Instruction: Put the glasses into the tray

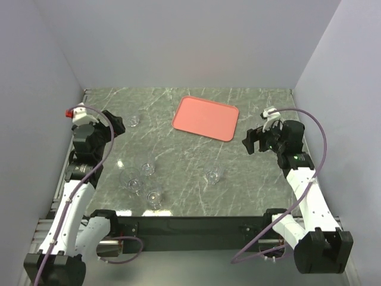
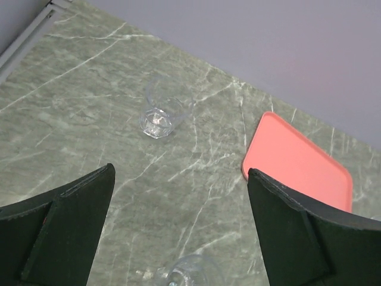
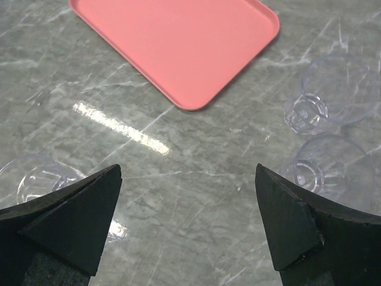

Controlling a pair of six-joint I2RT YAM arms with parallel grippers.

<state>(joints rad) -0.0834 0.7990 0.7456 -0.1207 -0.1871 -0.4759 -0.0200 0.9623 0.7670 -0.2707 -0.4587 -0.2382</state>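
Note:
My left gripper turns and lowers onto the glass's rim opposite the tray (image 1: 205,118) next, since the back glass (image 2: 158,116) stands apart from the cluster.
The salmon-pink tray (image 1: 205,118) lies empty at the back middle of the table. Several clear glasses stand on the marble: one at the back left (image 1: 135,121), three in a cluster at the front left (image 1: 147,169) (image 1: 132,181) (image 1: 155,198), and one at the front middle (image 1: 214,174). My left gripper (image 1: 116,123) is open and empty, just left of the back-left glass (image 2: 158,116). My right gripper (image 1: 253,140) is open and empty, right of the tray (image 3: 178,42). The right wrist view shows glasses at right (image 3: 330,95) (image 3: 330,170) and left (image 3: 36,176).
Grey walls close the table on the left, back and right. A red part (image 1: 69,113) sits on the left arm near the left wall. Another glass (image 2: 187,273) shows at the bottom of the left wrist view.

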